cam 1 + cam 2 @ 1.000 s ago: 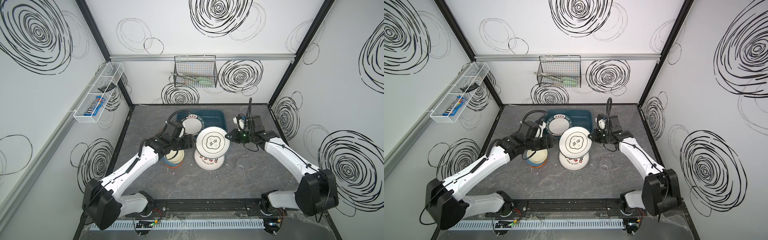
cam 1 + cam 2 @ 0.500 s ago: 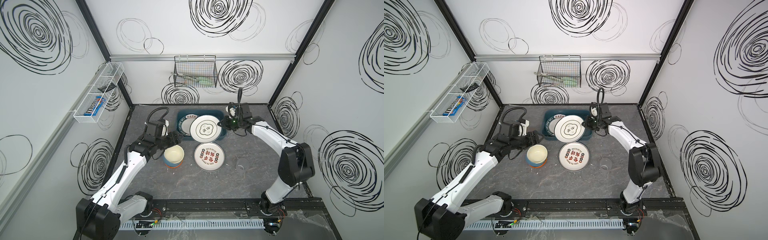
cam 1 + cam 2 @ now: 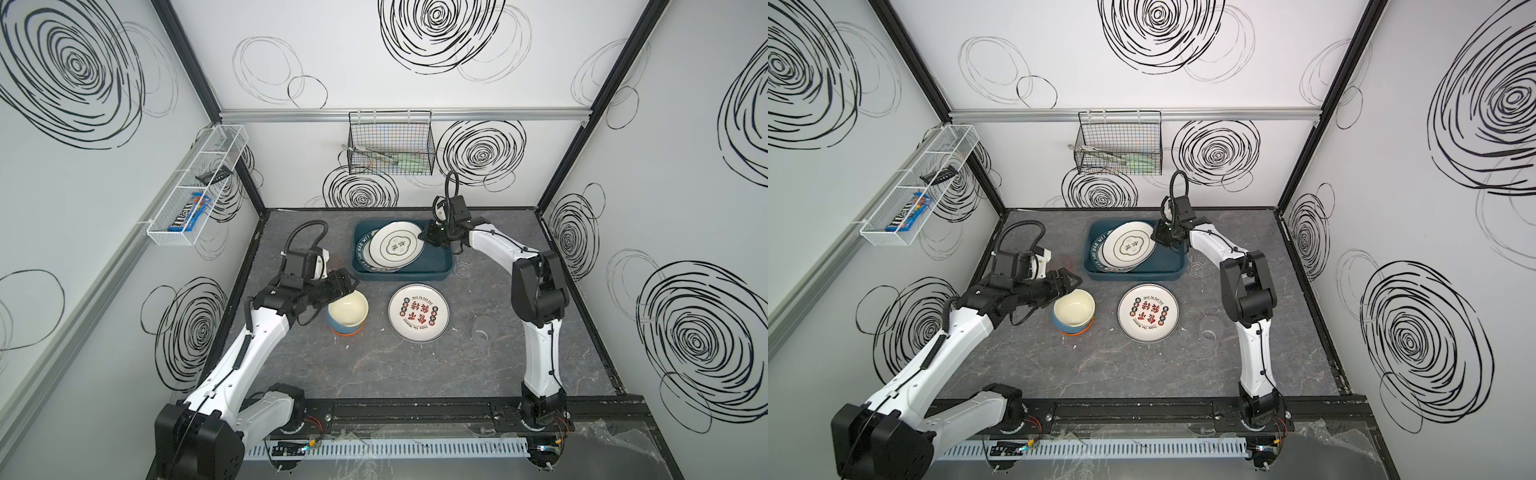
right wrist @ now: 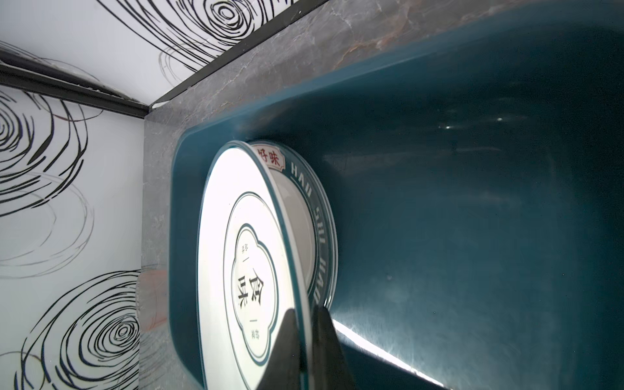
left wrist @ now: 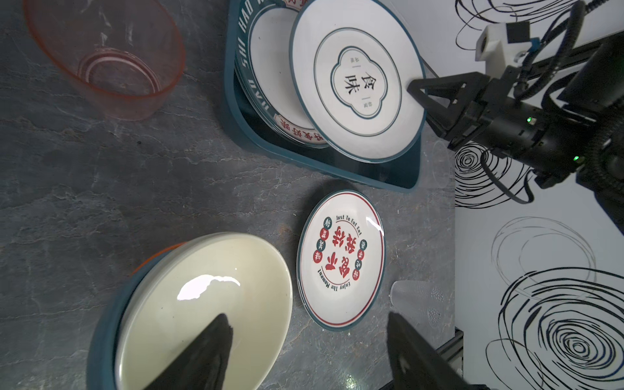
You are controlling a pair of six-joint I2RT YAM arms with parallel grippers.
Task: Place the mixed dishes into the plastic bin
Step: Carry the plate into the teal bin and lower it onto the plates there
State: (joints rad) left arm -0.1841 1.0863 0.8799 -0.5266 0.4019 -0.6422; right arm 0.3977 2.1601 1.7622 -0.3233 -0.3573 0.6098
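The right gripper lowers its plate toward the pink tumbler's side onto the plate in the bin next and releases its plate's rim, since the plates overlap only partly.
My right gripper (image 3: 424, 239) is shut on the rim of a white plate (image 3: 397, 248), holding it tilted over the dark teal plastic bin (image 3: 440, 272). Its fingers (image 4: 287, 337) pinch that plate's edge. Another plate (image 3: 365, 254) lies under it in the bin. On the table in front sit a third plate (image 3: 419, 318) with red characters and nested bowls (image 3: 347, 318). My left gripper (image 3: 347, 282) stands open just above the bowls' far left rim, holding nothing. In the left wrist view one finger (image 5: 209, 347) hangs over the cream bowl (image 5: 202, 304).
A pink tumbler (image 5: 104, 57) lies left of the bin. One clear tumbler (image 3: 482, 332) stands right of the table plate, another (image 3: 462, 270) beside the bin's right wall. A black wire basket (image 3: 390, 145) and a white mesh shelf (image 3: 195, 187) hang on the walls.
My right gripper carried the plate back from above the table plate to over the bin. My left gripper pulled back from beside the white plate toward the left, to the bowls, and opened slightly wider.
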